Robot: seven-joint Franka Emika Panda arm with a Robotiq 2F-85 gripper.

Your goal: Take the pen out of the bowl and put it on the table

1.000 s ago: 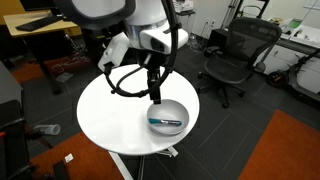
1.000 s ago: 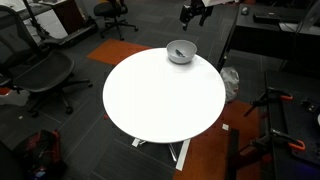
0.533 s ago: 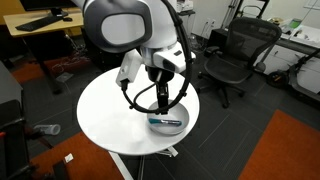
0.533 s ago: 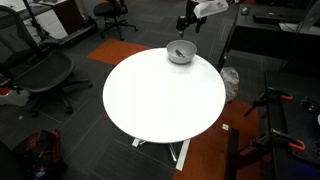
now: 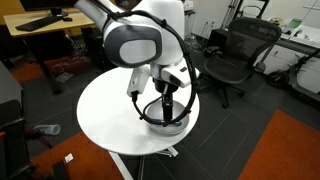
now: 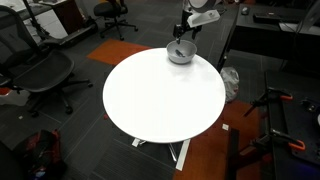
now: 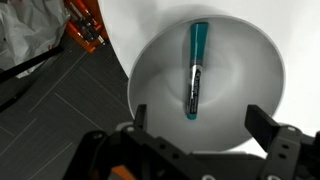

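Next, my gripper goes down into the bowl first, to get the pen by its dark middle [image 7: 193, 100], near the teal tip, which points between my open fingers.
The teal-blue pen [image 7: 196, 70] with a dark middle lies inside the grey-white bowl [image 7: 255, 75], seen from above in the wrist view. My gripper [image 7: 200, 122] hangs open just above the bowl, its two black fingers either side of the pen's lower end, not touching it. In an exterior view the gripper [image 5: 167, 108] hangs above the bowl [image 5: 175, 124] at the right edge of the round white table [image 5: 110, 115]; the pen is partly visible there. In an exterior view the bowl [image 6: 180, 54] sits at the far edge of the table [image 6: 160, 95] under the gripper [image 6: 182, 40].
Black office chairs [image 5: 235, 55] stand around the table; another chair [image 6: 35, 65] shows in an exterior view. A wooden desk [image 5: 40, 25] is behind. An orange object [image 7: 82, 28] lies on the dark floor beside the table edge.
The arm has swung over and lowered toward the bowl; the gripper now sits directly above the pen, lower than before. The pen and bowl have not moved.
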